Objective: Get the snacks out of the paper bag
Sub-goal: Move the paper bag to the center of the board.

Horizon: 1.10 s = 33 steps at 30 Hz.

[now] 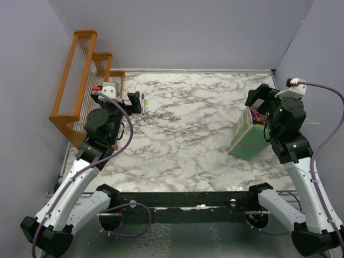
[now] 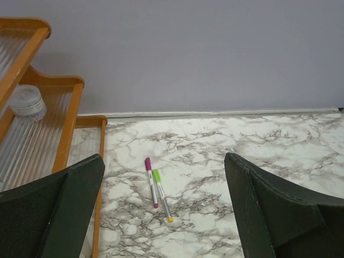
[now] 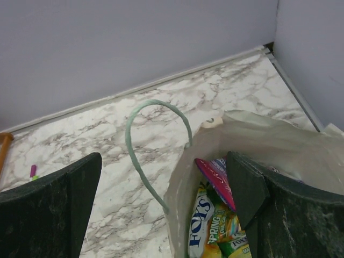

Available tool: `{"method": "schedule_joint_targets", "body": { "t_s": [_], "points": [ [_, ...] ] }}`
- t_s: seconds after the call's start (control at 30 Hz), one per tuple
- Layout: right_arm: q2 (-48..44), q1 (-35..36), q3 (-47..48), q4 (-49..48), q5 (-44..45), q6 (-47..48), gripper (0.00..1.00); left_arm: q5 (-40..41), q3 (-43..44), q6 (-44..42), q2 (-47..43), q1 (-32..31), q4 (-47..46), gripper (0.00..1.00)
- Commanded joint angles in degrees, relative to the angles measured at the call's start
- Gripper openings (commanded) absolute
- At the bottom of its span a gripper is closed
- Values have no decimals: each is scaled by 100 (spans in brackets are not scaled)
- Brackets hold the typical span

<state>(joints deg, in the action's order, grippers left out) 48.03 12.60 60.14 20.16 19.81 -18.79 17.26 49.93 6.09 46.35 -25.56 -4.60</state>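
Observation:
My right gripper swings left in the top view next, turning toward the rack, onto the handle loop's top (image 3: 155,102), since that arches above the bag's rim.
The mint-green paper bag (image 1: 248,137) stands at the right of the table, its mouth open upward. In the right wrist view its cream inside (image 3: 258,142) holds the snacks: a green and yellow packet (image 3: 212,228) and a red-pink packet (image 3: 216,181). A pale green handle loop (image 3: 141,134) arches out from the left rim. My right gripper (image 1: 257,99) is open just above the bag; in its wrist view (image 3: 164,209) the left finger is outside the bag and the right finger is over its mouth. My left gripper (image 1: 133,102) is open and empty near the rack, above the table (image 2: 164,207).
An orange wooden rack (image 1: 80,80) stands at the back left, with a small clear lidded cup (image 2: 28,102) on a step. Two thin markers with purple and green caps (image 2: 156,188) lie on the marble table (image 1: 188,123) beside it. Grey walls close in the back and both sides.

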Motion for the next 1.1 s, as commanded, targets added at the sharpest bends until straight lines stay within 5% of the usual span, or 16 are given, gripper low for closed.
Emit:
{"method": "schedule_joint_targets", "body": {
  "t_s": [0.0,0.33,0.77,1.07],
  "points": [
    [-114,-70,43,622,662,-601,100,-252,-31,298,131,50,-337,97],
    [112,-103,147,697,-26,-1281,96,-453,-66,506,385,69,-486,95],
    [835,-115,101,-837,-1951,-1182,72,-604,-122,614,445,80,-609,96],
    [1597,-116,339,-1839,-3755,-1706,34,-664,-109,618,498,7,-595,96]
  ]
}}
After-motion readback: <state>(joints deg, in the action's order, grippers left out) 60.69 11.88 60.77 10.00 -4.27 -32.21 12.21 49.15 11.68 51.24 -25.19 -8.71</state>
